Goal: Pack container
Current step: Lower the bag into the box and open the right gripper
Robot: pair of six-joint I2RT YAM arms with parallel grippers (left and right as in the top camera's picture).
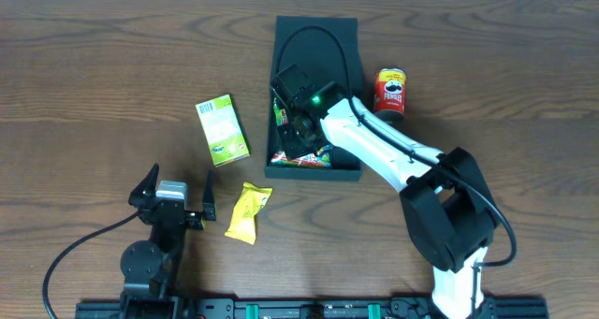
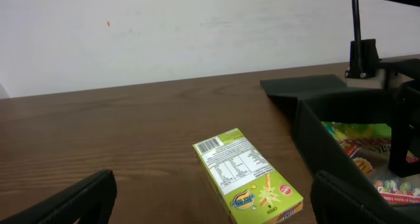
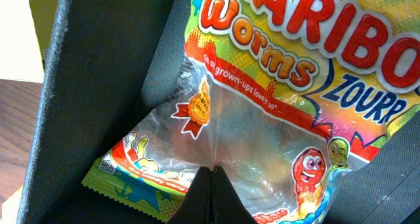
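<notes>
My right gripper should stay shut next and draw up off the clear fold [image 1: 297,155] [image 3: 211,157] just under its fingers, since the bag already rests inside the box.
The container [image 1: 314,175] is a dark green square box with its flap lid open toward the back. My right gripper [image 1: 298,123] is down inside it, shut but empty over a clear fold of a Haribo Worms bag [image 3: 275,106] that lies against the box's left wall [image 3: 98,86]; the closed fingertips [image 3: 211,175] show in the right wrist view. The bag [image 1: 301,156] lies near the box's front. My left gripper [image 1: 178,190] is open and empty, low over the table's front left. In the left wrist view, its fingers [image 2: 207,207] frame the table, with the container [image 2: 321,145] to the right.
A light-green carton [image 1: 222,129] lies flat left of the container and also shows in the left wrist view [image 2: 248,175]. A yellow packet [image 1: 248,212] lies in front of it, near the left gripper. A red Pringles can [image 1: 390,91] lies on its side right of the container.
</notes>
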